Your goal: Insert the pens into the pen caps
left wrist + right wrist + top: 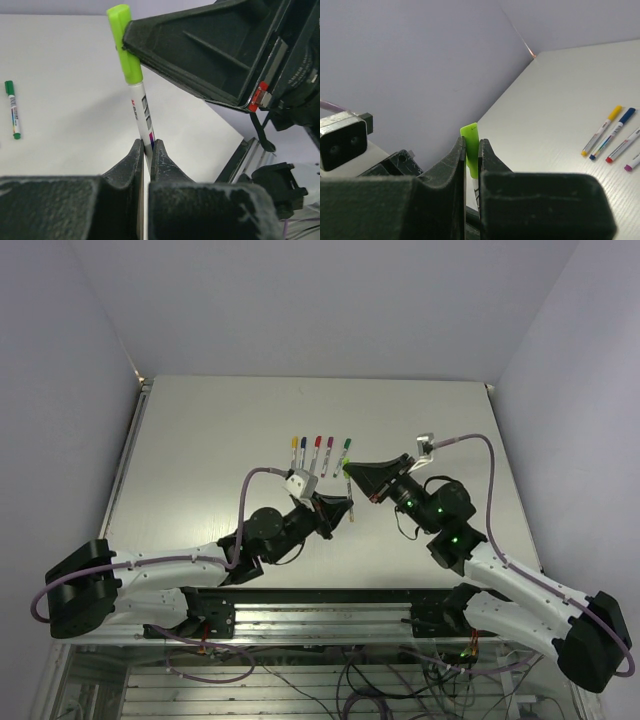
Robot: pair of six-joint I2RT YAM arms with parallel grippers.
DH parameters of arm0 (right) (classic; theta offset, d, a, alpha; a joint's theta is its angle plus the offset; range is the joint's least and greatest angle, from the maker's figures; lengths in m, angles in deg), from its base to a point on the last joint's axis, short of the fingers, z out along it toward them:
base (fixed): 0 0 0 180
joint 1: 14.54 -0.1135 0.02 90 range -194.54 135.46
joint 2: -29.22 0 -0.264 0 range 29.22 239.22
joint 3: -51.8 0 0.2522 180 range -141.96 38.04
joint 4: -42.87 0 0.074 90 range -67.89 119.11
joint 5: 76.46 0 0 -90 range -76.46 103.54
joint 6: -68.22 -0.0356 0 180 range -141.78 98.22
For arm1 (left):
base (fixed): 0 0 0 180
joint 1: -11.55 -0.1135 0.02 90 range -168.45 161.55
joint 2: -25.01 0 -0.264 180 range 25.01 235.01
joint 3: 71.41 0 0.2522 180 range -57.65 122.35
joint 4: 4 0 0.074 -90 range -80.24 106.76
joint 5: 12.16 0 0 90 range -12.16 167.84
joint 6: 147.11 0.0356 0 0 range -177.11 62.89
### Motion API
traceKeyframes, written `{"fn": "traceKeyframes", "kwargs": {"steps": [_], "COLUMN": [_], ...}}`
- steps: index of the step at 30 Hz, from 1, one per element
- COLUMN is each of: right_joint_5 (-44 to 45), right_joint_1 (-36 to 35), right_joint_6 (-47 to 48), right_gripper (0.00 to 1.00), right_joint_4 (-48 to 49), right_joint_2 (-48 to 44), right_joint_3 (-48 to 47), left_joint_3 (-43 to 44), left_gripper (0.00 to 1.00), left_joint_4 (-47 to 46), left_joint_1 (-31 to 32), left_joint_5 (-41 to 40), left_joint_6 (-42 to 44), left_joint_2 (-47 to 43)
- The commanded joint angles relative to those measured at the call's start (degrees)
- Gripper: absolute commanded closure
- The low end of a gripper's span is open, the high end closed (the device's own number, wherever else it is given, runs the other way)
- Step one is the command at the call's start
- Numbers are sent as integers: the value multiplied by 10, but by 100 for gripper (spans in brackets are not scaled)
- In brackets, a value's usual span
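The spot on the tabletop (357,449) (36,107) beside the dark green pen is outward and below, so my left gripper will next move outward and down to let go of the pen there.
My left gripper (147,145) is shut on the white barrel of a pen (141,112) that it holds upright above the table. A light green pen cap (126,45) sits over that pen's upper end. My right gripper (471,143) is shut on this light green cap (470,150). From above, the two grippers meet tip to tip over the table's middle, left (350,510) and right (352,473), with the pen (348,490) between them. Several other pens lie in a row behind: yellow (293,448), blue (304,448), red (317,448), magenta (330,448) and dark green (346,450).
The dark green pen (12,116) lies flat, left of the held pen. In the right wrist view, the yellow (601,131), blue (612,134), red (622,146) and magenta (632,162) pens lie to the right. The white table (200,460) ends at walls behind and beside it.
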State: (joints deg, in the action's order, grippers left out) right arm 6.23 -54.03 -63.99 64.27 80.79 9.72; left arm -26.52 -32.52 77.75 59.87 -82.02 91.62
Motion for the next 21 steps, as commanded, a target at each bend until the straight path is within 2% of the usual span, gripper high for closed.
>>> {"fn": "traceKeyframes", "kwargs": {"steps": [1, 7, 21], "right_joint_5": [0, 63, 71], "right_joint_1": [-66, -93, -115], "right_joint_6": [34, 47, 67], "right_gripper": [100, 100, 100], "right_joint_4": [-171, -203, -218], "right_joint_2": [22, 22, 43], "right_joint_3": [12, 18, 26], "left_joint_3": [70, 77, 83], "left_gripper": [93, 93, 93], "left_joint_4": [-91, -89, -88], "left_joint_1": [-19, -32, -76], "left_joint_5": [-38, -43, -30], "left_joint_6": [49, 58, 53], "left_joint_2": [-19, -34, -61]}}
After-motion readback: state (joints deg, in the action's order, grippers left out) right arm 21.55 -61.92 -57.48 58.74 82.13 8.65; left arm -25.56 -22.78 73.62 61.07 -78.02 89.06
